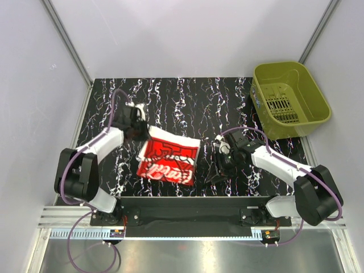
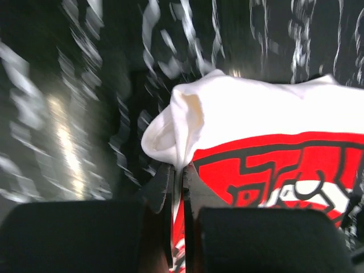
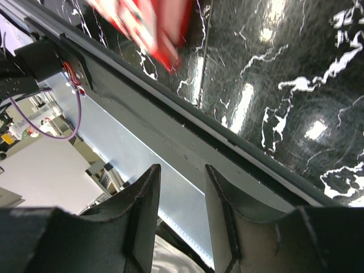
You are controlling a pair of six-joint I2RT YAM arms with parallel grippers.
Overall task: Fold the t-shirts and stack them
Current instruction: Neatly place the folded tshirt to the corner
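My left gripper drags the t-shirt outward and to the left in the top view next, releasing it at the far table corner (image 1: 106,92), which lies empty.
One t-shirt (image 1: 168,158) lies folded into a rough rectangle at the middle of the table, its red graphic with white marks facing up and an off-white edge along the far side. My left gripper (image 1: 145,129) sits at the shirt's far left corner. In the left wrist view it (image 2: 182,168) is shut on a bunched off-white fold of the t-shirt (image 2: 244,114). My right gripper (image 1: 217,169) hovers just right of the shirt, pointing at the near table edge. It (image 3: 182,170) stands open with nothing between its fingers, and a red corner of the t-shirt (image 3: 156,31) shows beyond it.
An olive-green plastic basket (image 1: 315,91) stands at the far right corner of the black marbled table (image 1: 187,96). A metal rail (image 1: 187,219) carrying both arm bases runs along the near edge. White walls close in the left, back and right sides.
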